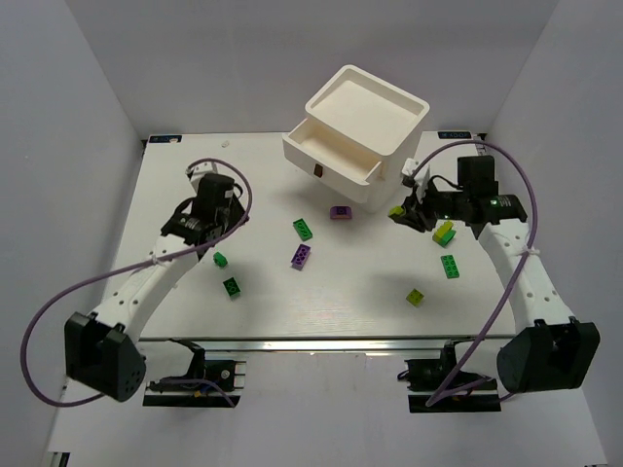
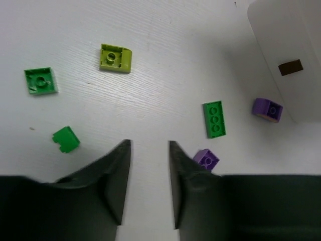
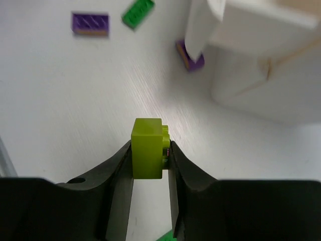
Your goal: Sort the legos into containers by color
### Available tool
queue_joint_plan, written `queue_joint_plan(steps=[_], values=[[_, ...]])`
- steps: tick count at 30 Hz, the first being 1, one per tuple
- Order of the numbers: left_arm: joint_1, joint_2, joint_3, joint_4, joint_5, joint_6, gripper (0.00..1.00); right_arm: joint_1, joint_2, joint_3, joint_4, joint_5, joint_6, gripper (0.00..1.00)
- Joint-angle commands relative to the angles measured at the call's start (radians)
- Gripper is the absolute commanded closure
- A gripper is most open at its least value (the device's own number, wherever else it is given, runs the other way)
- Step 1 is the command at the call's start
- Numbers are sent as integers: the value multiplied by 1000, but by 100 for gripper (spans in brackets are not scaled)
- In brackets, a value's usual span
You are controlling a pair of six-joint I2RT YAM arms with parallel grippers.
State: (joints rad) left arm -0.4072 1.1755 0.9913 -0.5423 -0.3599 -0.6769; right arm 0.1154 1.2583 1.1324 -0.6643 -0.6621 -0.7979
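The cabinet's top covers the rest of the drawer. My right gripper needs to go up and outward next, over the drawer's open strip (image 1: 336,155), to let go of the yellow-green brick.
A white cabinet stands at the back: the drawer at its front is pulled out. My right gripper (image 1: 405,211) (image 3: 150,144) is shut on a yellow-green brick (image 3: 147,148), held above the table just right of the cabinet (image 3: 261,65). My left gripper (image 1: 227,216) (image 2: 149,144) is open and empty above bare table. Loose bricks lie on the table: dark green ones (image 1: 220,259) (image 1: 231,286) (image 1: 303,229) (image 1: 450,265), purple ones (image 1: 340,212) (image 1: 301,256), and yellow-green ones (image 1: 444,232) (image 1: 416,297).
The table's front edge (image 1: 321,341) runs just ahead of the arm bases. White walls enclose the left, right and back. A purple brick (image 2: 205,159) lies beside my left gripper's right finger. The drawer's brown mark (image 2: 290,67) faces my left gripper.
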Motion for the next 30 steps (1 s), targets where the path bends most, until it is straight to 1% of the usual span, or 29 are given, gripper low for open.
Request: queue_joint_plan(steps=[1,2,3,4,5,6,8,9,11,12,13,16,19,20,21,23,28,30], values=[[56,91,118,-36,105,-23,50,18,32,114,-75,-215,-40,100],[67,117,148,-68,143,-20,44,23,52,194,-52,-241,44,100],[77,174,212,-83,157,-7,38,35,82,228,-31,-251,95,100],[87,197,236,-100,171,0,32,39,92,254,58,-254,147,100],[103,222,260,-135,189,8,24,49,104,295,104,-242,246,100],[120,261,294,-146,199,23,21,79,128,314,208,-225,302,100],[139,292,305,-177,219,28,16,108,174,358,262,-167,397,100],[148,302,305,-180,228,28,15,121,237,432,275,-151,458,99],[172,314,285,-173,251,28,14,159,295,499,298,-101,509,97],[182,314,271,-165,281,20,14,167,353,557,298,-61,526,96],[182,309,244,-153,295,16,13,191,380,587,292,-41,526,95],[208,302,211,-113,334,-25,13,214,475,676,259,41,510,87],[229,296,184,-91,351,-70,12,236,553,766,217,77,490,72],[229,302,178,-88,352,-79,12,240,573,792,203,85,490,61],[229,305,176,-87,352,-98,12,247,604,814,177,88,490,56],[242,319,173,-88,351,-131,11,251,625,859,166,113,494,42],[274,426,199,-91,358,-236,11,250,645,899,198,162,526,40],[274,470,219,-85,358,-276,12,247,632,911,204,154,540,44]])
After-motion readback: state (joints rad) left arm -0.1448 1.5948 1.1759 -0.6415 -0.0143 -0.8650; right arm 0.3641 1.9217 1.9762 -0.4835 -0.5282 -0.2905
